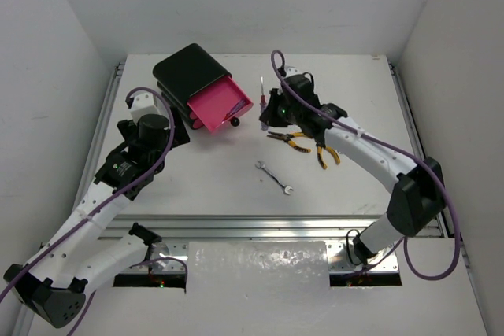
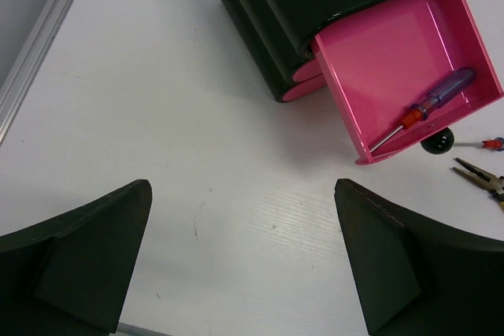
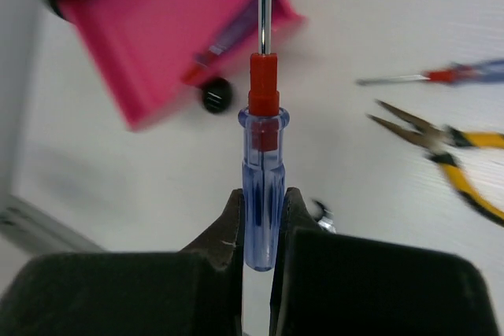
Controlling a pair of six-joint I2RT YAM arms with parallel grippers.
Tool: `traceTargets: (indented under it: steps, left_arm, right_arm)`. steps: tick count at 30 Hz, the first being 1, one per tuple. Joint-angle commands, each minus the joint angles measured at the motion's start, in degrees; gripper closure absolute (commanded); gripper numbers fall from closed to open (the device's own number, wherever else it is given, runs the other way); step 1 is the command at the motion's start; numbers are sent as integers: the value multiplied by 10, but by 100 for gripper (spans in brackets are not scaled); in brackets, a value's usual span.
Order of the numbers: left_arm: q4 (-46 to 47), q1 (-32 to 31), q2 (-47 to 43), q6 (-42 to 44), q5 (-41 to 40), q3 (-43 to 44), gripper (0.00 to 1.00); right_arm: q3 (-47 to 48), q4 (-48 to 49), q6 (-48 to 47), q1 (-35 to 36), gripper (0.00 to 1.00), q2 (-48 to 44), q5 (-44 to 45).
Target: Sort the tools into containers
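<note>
I will next move my right gripper left in the top view and down, to release over the open pink drawer below.
My right gripper (image 3: 264, 201) is shut on the blue handle of a red-collared screwdriver (image 3: 264, 155), held up with its shaft toward the back of the table. From above, this gripper (image 1: 268, 116) sits right of the drawer (image 1: 213, 108) of the black box (image 1: 185, 68). Another screwdriver (image 2: 429, 104) lies inside the drawer. On the table lie a third screwdriver (image 3: 441, 75), two yellow-handled pliers (image 1: 287, 141) (image 1: 323, 155) and a silver wrench (image 1: 275, 178). My left gripper (image 2: 244, 261) is open over bare table, left of the box.
Two closed pink drawers (image 2: 303, 84) sit under the open one, whose black knob (image 2: 437, 143) sticks out toward the pliers. White walls close in the table on the left, back and right. A metal rail (image 1: 260, 230) runs along the near edge.
</note>
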Motion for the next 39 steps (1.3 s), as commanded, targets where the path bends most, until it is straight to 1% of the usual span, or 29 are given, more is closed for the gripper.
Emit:
traceTargets:
  steps: [1,4,5,6,9,14,16,17,19,20,21,23,24,26,27,29,32,33,34,35,36,37,39]
  left_arm:
    - [22,11,-5,2,1,1,0]
    - [23,12,-7,2,1,0,0]
    - [24,12,-7,2,1,1,0]
    - [25,12,-6,3,3,0,0]
    - [27,13,-6,4,8,0,0]
    - [29,16,-7,5,15,0,0]
    - [29,17,-10,5,16,0,0]
    - [29,17,-11,5,16,-1,0]
    - [30,18,-12,6,18,0,0]
    - [31,19,-13,6,21,-1,0]
    - [32,19,-13,7,22,-1,0]
    - [32,19,-12,7,23,-1,0]
    - [32,20,-12,7,24,-1,0]
    - [32,20,-13,8,25,-1,0]
    - [32,20,-13,7,25,-1,0]
    - [33,20,-13,8,26,-1,0]
    - [34,20,-13,9,29,-2,0]
    - [34,20,-13,9,29,-2,0]
    - [35,20,-12,9,30,-2,0]
    - [35,20,-10,9,30,-1,0]
    - [35,20,-10,9,30,-1,0]
    - [34,20,-7,9,31,-1,0]
    - [33,23,-6,9,30,0,0]
  right_arm:
    - [40,167,158,5,100,67,-122]
    - [102,208,215,13,100,131,-135]
    - [123,205,224,16,100,176,-141]
    - [167,200,229,18,100,198,-147]
    - [246,165,230,31,100,268,-155]
    - [317,118,217,42,100,323,-145]
    - [333,95,215,44,92,334,-134]
    - [328,99,215,44,83,333,-133]
    - [305,107,212,46,77,317,-129]
    - [297,108,208,47,73,311,-125]
    - [283,107,205,47,60,304,-122]
    - [269,107,198,47,52,280,-117]
    - [255,104,189,47,46,270,-112]
    - [236,86,174,47,41,241,-91]
    - [230,79,154,45,37,231,-79]
    - [215,55,122,33,36,199,-53]
    - [203,16,41,-19,36,167,-39]
    - [221,-54,29,-48,36,171,-32]
    - [249,-99,19,-62,36,183,-27]
    - [306,-143,-1,-80,36,213,16]
    - [325,-197,-6,-85,36,225,45]
    - [337,-211,-4,-88,35,242,106]
    - [319,-204,18,-90,35,247,140]
